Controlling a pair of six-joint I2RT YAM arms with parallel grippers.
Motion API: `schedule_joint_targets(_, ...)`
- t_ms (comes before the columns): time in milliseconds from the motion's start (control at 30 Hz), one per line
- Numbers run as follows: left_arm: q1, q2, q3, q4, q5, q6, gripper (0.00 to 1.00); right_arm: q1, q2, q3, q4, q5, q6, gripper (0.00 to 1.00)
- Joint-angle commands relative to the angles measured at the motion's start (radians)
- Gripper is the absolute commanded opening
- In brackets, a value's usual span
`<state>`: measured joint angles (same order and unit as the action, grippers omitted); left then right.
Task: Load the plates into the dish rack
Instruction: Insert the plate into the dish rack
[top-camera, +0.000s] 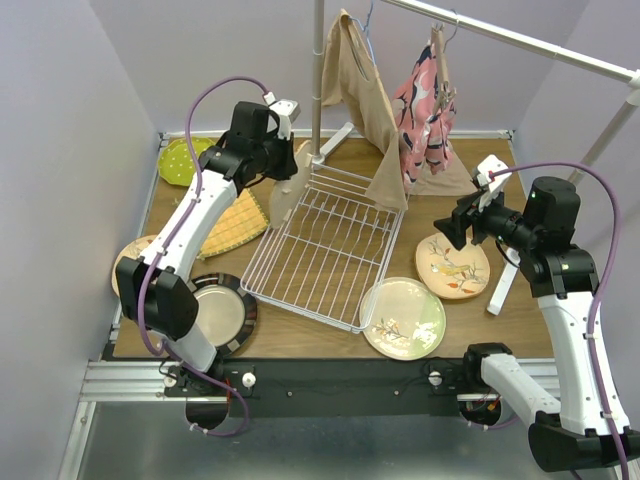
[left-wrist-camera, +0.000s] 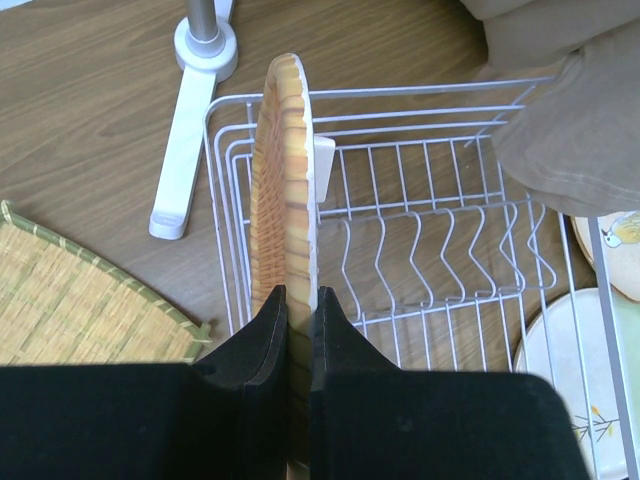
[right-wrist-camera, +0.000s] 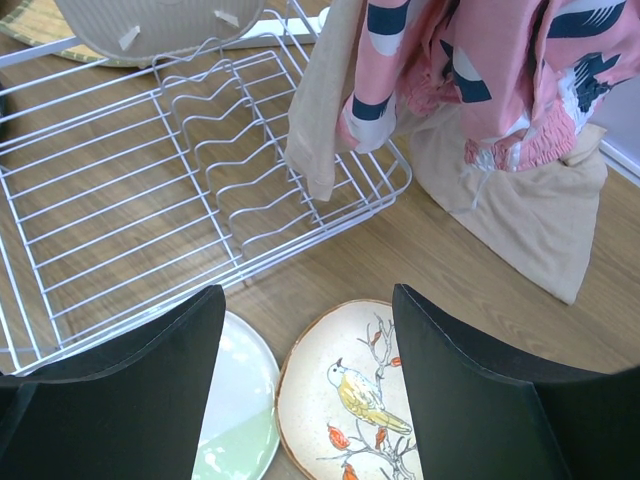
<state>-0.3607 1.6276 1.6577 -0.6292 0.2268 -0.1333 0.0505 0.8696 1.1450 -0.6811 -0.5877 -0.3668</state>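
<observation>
Next, my left gripper lowers the plate slightly toward the wires at the rack's end (top-camera: 294, 207) beside the woven mat.
My left gripper (left-wrist-camera: 298, 295) is shut on the rim of a plate (left-wrist-camera: 283, 180) with a plain pale back and holds it on edge over the back left corner of the white wire dish rack (left-wrist-camera: 430, 240). In the top view this plate (top-camera: 285, 198) hangs at the rack's (top-camera: 330, 245) left edge below the gripper (top-camera: 272, 155). My right gripper (right-wrist-camera: 307, 295) is open and empty above a tan bird plate (right-wrist-camera: 350, 400), right of the rack (right-wrist-camera: 120, 200). In the top view the gripper (top-camera: 455, 228) hovers over that plate (top-camera: 453, 265).
A pale-green floral plate (top-camera: 403, 318) lies at the rack's front right. A dark-rimmed silvery plate (top-camera: 222, 312), a tan plate (top-camera: 130, 255) and a lime green dotted plate (top-camera: 180, 160) lie on the left. The woven mat (top-camera: 235, 222) lies beside the rack. The clothes-rail pole (top-camera: 318, 80) and hanging garments (top-camera: 370, 100) overhang its back.
</observation>
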Motion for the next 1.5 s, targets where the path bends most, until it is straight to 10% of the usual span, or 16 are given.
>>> schedule_joint_targets(0, 0.011, 0.005, -0.003, 0.063, -0.001, -0.015, 0.00, -0.005, -0.006, -0.016, 0.018, 0.020, 0.011, 0.76)
schedule_joint_targets(633, 0.052, 0.018, -0.102, 0.114, 0.039, -0.081, 0.02, -0.005, -0.011, -0.028, 0.023, 0.023, 0.016, 0.76)
schedule_joint_targets(1167, 0.054, -0.040, -0.118, 0.137, 0.031, -0.080, 0.54, -0.005, -0.012, -0.031, 0.026, 0.014, 0.017, 0.76)
schedule_joint_targets(1467, 0.054, -0.086, -0.052, 0.089, 0.005, -0.066, 0.65, -0.005, -0.014, -0.031, 0.028, 0.011, 0.017, 0.76)
